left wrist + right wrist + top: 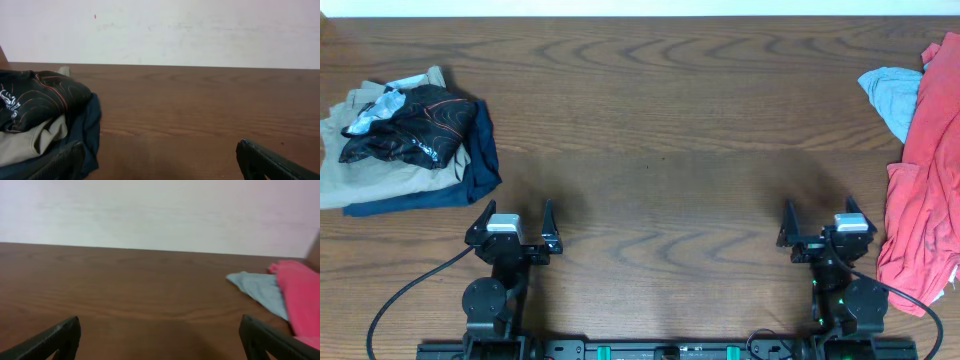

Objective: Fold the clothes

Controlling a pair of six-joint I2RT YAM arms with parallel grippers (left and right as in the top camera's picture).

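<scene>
My right gripper tilts downward next, then moves outward onto the red T-shirt's edge near the light blue garment, where a fold sticks out onto the table.
A crumpled coral-red T-shirt lies at the table's right edge, partly out of view; it also shows in the right wrist view. A light blue garment lies beside it at the far right, also in the right wrist view. My right gripper is open and empty, just left of the red shirt. My left gripper is open and empty near the front edge, below a pile of clothes.
A pile at the far left holds a black patterned garment, a beige one and a navy one; the pile shows in the left wrist view. The wooden table lies between the two heaps.
</scene>
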